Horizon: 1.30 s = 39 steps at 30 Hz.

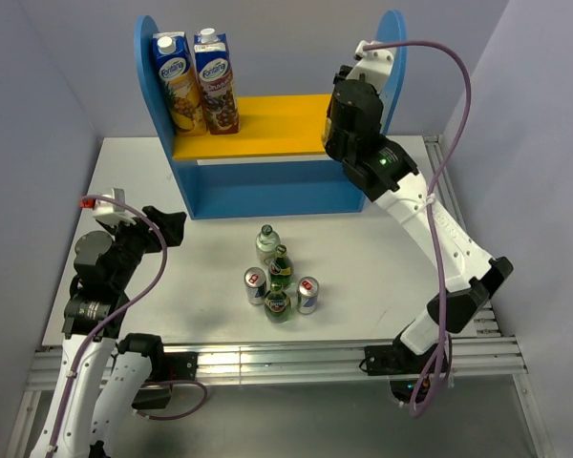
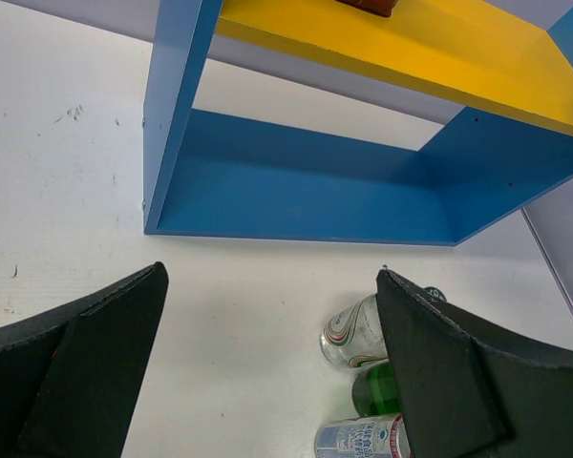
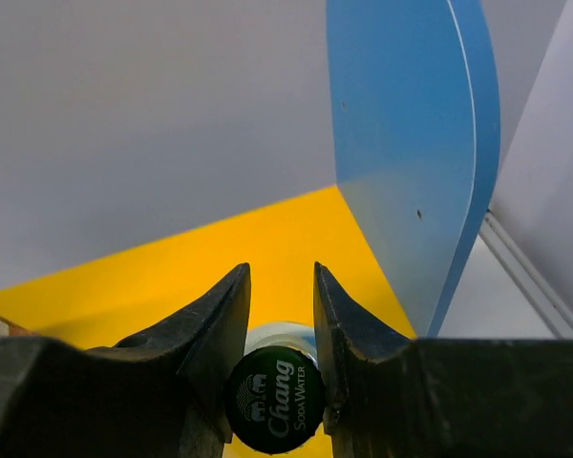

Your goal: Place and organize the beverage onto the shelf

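Note:
The clear bottle should next move away from my base in my right gripper. Then my right gripper needs to set it deeper on the yellow board (image 3: 172,277), beside the blue side panel.
My right gripper (image 3: 280,272) is shut on the neck of a clear bottle with a dark green cap (image 3: 274,410). It holds the bottle over the right end of the shelf's yellow board (image 3: 172,277), close to the blue side panel (image 3: 401,143). In the top view the right gripper (image 1: 349,143) hides that bottle. On the table in front of the shelf (image 1: 267,181) stand a clear bottle (image 1: 266,243), two green bottles (image 1: 281,267) (image 1: 278,301) and two cans (image 1: 255,284) (image 1: 307,294). My left gripper (image 2: 269,272) is open and empty, left of this cluster; a clear bottle (image 2: 353,334) shows beside its right finger.
Two tall blue juice cartons (image 1: 196,81) stand on the left end of the yellow board. The shelf's lower bay (image 2: 296,191) opens toward the table. Grey walls close in on the left, right and back. A metal rail (image 1: 286,363) runs along the near edge.

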Available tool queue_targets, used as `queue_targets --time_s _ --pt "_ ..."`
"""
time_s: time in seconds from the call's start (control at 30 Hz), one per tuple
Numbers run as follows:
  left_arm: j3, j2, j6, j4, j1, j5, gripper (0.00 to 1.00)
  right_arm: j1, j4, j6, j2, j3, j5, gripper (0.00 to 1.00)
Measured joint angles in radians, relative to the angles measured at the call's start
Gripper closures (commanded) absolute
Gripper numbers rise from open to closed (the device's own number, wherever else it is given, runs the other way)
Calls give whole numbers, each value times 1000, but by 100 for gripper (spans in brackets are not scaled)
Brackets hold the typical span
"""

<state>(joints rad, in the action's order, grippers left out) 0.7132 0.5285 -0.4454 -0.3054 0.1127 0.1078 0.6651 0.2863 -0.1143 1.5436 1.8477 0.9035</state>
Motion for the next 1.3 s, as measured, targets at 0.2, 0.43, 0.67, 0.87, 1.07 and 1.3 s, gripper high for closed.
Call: queue_targets --time_s 0.2,0.43,0.67,0.87,1.07,1.3 --pt "0 0 0 0 0 0 3 0 14 88 137 191 24 100" --pt "0 6 0 0 0 1 3 -26 30 134 294 317 21 100" --pt "0 9 0 0 0 2 3 -117 71 108 340 340 -21 100" --pt "0 12 0 0 0 5 3 -206 96 26 340 345 -94 100" --pt "0 12 1 0 0 5 3 -237 95 -7 340 345 -120 100" --pt "0 12 7 0 0 5 3 -237 60 -22 354 344 -139 56"
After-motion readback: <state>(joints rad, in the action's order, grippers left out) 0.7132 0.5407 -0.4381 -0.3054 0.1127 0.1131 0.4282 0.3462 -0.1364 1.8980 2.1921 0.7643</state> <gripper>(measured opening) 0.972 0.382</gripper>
